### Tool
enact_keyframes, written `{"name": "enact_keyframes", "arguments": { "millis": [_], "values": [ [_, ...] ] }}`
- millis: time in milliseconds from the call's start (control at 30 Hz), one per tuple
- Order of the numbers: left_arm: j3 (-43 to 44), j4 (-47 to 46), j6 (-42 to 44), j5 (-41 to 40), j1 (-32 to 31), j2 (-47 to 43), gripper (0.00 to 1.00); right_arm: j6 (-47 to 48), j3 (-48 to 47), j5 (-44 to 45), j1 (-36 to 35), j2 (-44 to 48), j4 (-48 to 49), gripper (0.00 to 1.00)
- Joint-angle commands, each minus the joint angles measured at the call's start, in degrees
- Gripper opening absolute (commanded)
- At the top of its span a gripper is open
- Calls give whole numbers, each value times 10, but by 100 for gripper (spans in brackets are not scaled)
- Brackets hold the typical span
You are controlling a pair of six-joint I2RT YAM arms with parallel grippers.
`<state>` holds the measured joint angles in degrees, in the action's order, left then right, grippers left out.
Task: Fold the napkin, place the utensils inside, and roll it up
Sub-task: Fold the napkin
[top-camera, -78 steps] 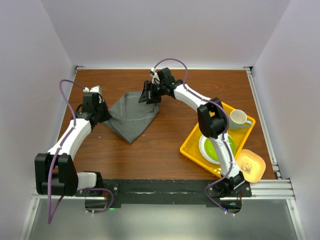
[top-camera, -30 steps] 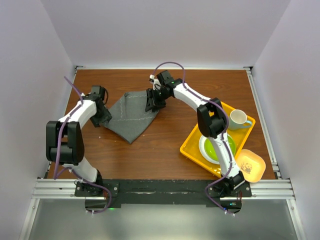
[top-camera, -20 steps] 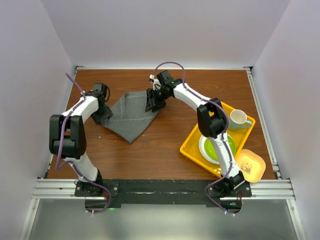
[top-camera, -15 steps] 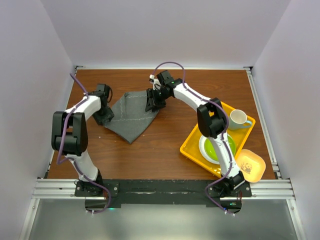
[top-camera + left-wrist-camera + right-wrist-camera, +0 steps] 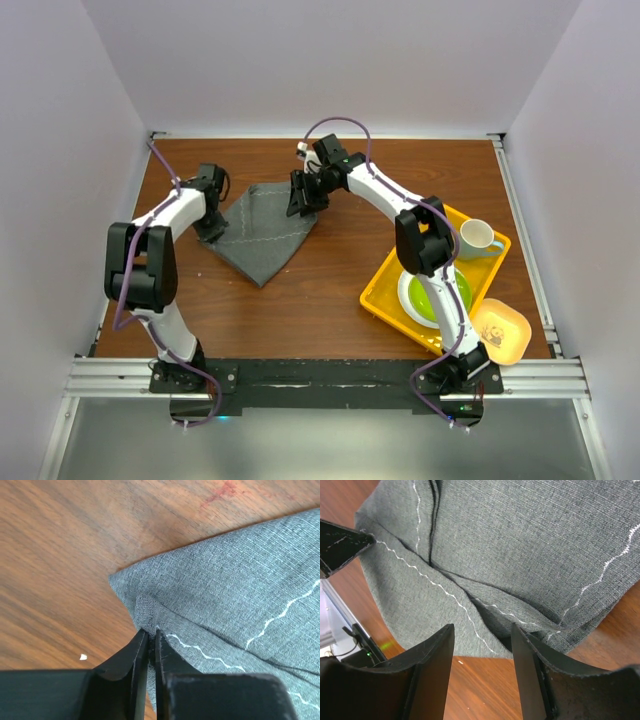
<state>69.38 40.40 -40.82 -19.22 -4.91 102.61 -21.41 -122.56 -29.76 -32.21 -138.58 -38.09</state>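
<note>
I will lift my left gripper, carry the napkin's folded edge outward, then lower and release it on the cloth beyond the napkin's fold, which lies outward of my gripper.
The dark grey napkin lies folded on the wooden table, its pale stitched line showing in both wrist views, left and right. My left gripper is at the napkin's left corner. Its jaws are shut on the folded edge there. My right gripper hovers over the napkin's far right edge, open and empty, with the cloth's edge between and below its fingers. No utensils show in any view.
A yellow tray at the right holds a green plate and a pale mug. A small yellow bowl sits at the tray's near right corner. White walls close in the table on three sides.
My left arm has swung its wrist farther and to the right while holding the napkin's left corner, shifting that corner slightly. My right gripper has barely moved.
</note>
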Motion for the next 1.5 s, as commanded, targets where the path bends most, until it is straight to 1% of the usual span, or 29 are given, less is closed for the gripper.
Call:
{"name": "enact_keyframes", "arguments": {
  "millis": [0, 133, 267, 300, 333, 367, 433, 467, 533, 667, 900, 1033, 1133, 1267, 1367, 1467],
  "values": [
    [37, 15, 17, -35, -19, -43, 10, -17, -26, -25, 0, 1, 24, 54],
    [58, 31, 14, -37, -41, -57, 10, -36, -35, -38, -1, -16, 37, 54],
    [62, 39, 9, -29, -51, -72, 15, -37, -39, -32, -1, -27, 34, 54],
    [60, 40, 8, -28, -51, -76, 15, -31, -39, -31, -1, -28, 32, 54],
    [59, 39, 7, -28, -51, -83, 14, -29, -39, -29, -2, -32, 30, 54],
    [57, 35, 10, -25, -51, -86, 10, -27, -39, -29, -2, -34, 28, 54],
    [51, 16, 10, -14, -51, -104, 6, -18, -41, -24, -1, -40, 23, 54],
    [48, 7, 13, -8, -51, -110, 0, -9, -43, -15, -2, -41, 20, 54],
    [36, -19, 17, 8, -51, -131, 0, 0, -58, -5, -1, -50, 4, 54],
    [22, -40, 37, 28, -51, -148, 0, 22, -87, 12, -2, -61, -16, 55],
    [0, -59, 50, 86, -51, -157, 0, 22, -100, 10, -4, -66, 0, 56],
    [-19, -81, 58, 118, -51, -180, 0, 23, -107, 8, -7, -79, 5, 56],
    [-28, -81, 55, 114, -51, -202, 0, 30, -109, 13, -8, -88, -2, 56],
    [-43, -90, 56, 106, -51, -233, 0, 39, -105, 15, -9, -84, -11, 55],
    [-56, -107, 54, 111, -51, -249, 0, 42, -75, 15, -10, -65, -9, 54],
    [-55, -117, 56, 116, -51, -248, 0, 43, -44, 17, -9, -42, -6, 49]
  ]
}}
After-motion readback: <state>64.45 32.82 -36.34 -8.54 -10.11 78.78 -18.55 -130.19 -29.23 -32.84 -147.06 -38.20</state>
